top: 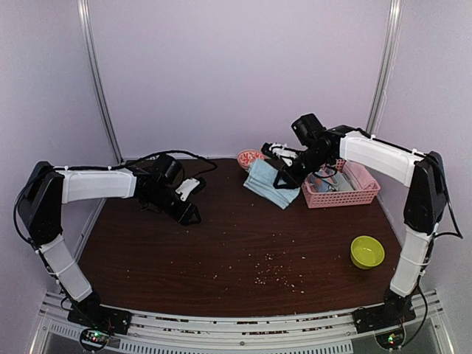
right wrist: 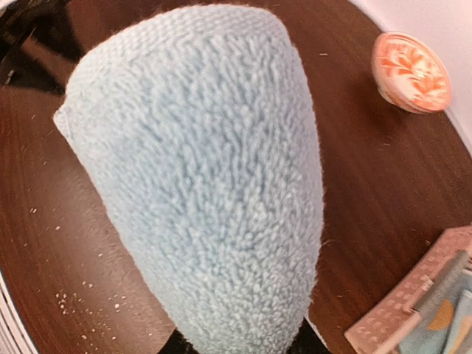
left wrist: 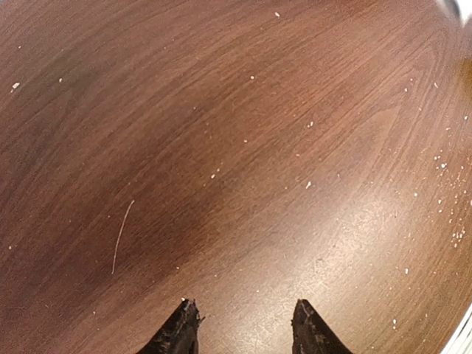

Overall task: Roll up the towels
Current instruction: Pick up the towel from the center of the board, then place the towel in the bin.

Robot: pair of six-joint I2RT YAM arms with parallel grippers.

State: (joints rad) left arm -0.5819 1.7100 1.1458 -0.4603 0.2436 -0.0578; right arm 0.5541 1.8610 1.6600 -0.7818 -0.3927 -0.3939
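My right gripper carries the towel over the basket's end (top: 318,184) (right wrist: 434,318) beside it next, lowers it inside and releases it, since it still hangs outside the pink basket.
A plain light-blue towel (top: 267,183) hangs folded from my right gripper (top: 289,177) just left of the pink basket (top: 341,193). In the right wrist view the towel (right wrist: 206,184) fills the middle and covers the fingers, which are shut on it. A second towel with orange spots lies in the basket (top: 328,179); a corner of it shows in the right wrist view (right wrist: 442,321). My left gripper (top: 193,215) is open and empty, low over the bare table at the left; its two fingertips (left wrist: 181,328) stand apart over the wood.
A lime-green bowl (top: 366,251) sits at the front right. A small orange-patterned dish (top: 248,158) stands at the back behind the towel, also in the right wrist view (right wrist: 411,71). Crumbs (top: 269,269) are scattered on the brown table.
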